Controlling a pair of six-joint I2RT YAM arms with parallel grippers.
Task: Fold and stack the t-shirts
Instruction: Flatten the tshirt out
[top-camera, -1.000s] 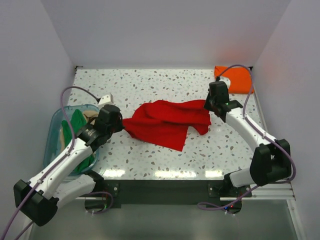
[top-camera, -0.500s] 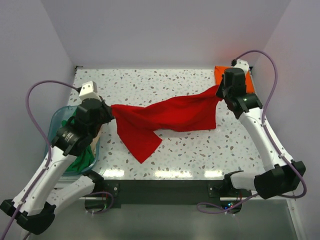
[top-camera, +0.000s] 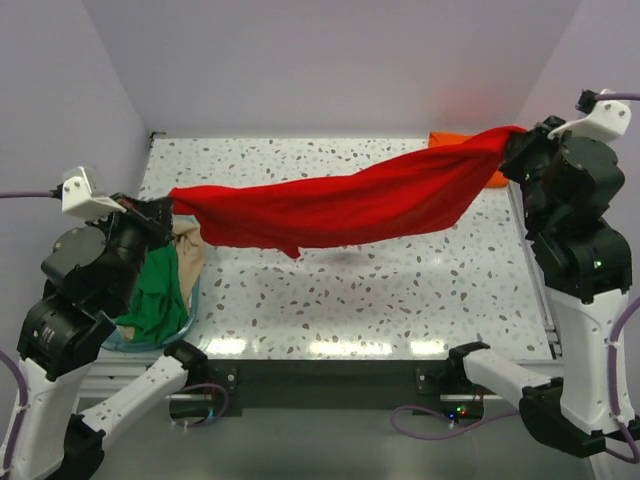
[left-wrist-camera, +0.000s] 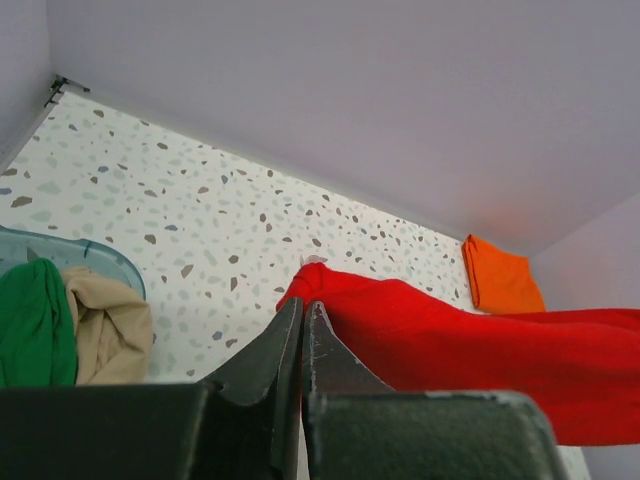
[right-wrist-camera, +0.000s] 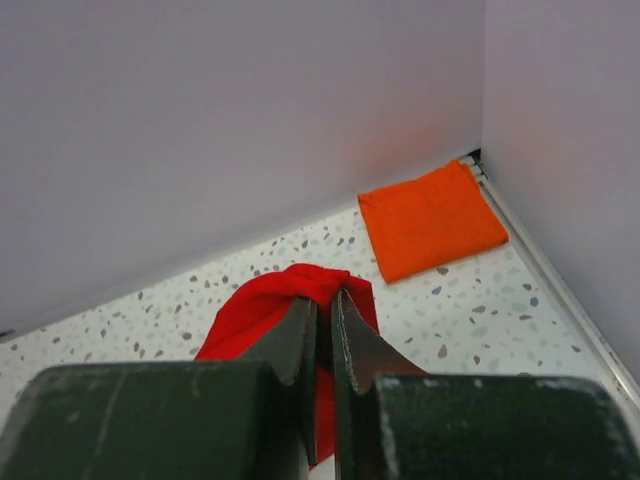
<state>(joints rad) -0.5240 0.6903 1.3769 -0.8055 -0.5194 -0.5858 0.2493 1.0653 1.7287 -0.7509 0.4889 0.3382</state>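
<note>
I will lower my right gripper's still-hanging red end slightly while moving it outward, and release it above the tabletop so that it drops beside the folded orange t-shirt.
The red t-shirt (top-camera: 340, 205) hangs stretched in the air above the table, held at both ends. My left gripper (top-camera: 172, 206) is shut on its left end, and in the left wrist view the red cloth (left-wrist-camera: 450, 345) bunches at the fingertips (left-wrist-camera: 306, 305). My right gripper (top-camera: 512, 140) is shut on the right end, raised high; the red cloth (right-wrist-camera: 270, 300) is pinched between its fingers (right-wrist-camera: 325, 300). A folded orange t-shirt (right-wrist-camera: 432, 220) lies flat in the back right corner (top-camera: 452, 140). Green (top-camera: 158, 295) and tan (top-camera: 187, 250) t-shirts lie in the tub.
A clear bluish plastic tub (top-camera: 150, 338) sits at the table's left edge, under my left arm; its rim (left-wrist-camera: 90, 252) shows in the left wrist view. White walls close the table on three sides. The speckled tabletop (top-camera: 380, 290) lies under the hanging shirt.
Both arms have risen and moved apart, lifting the red t-shirt off the table and pulling it out into a long taut band. Both grips held throughout.
</note>
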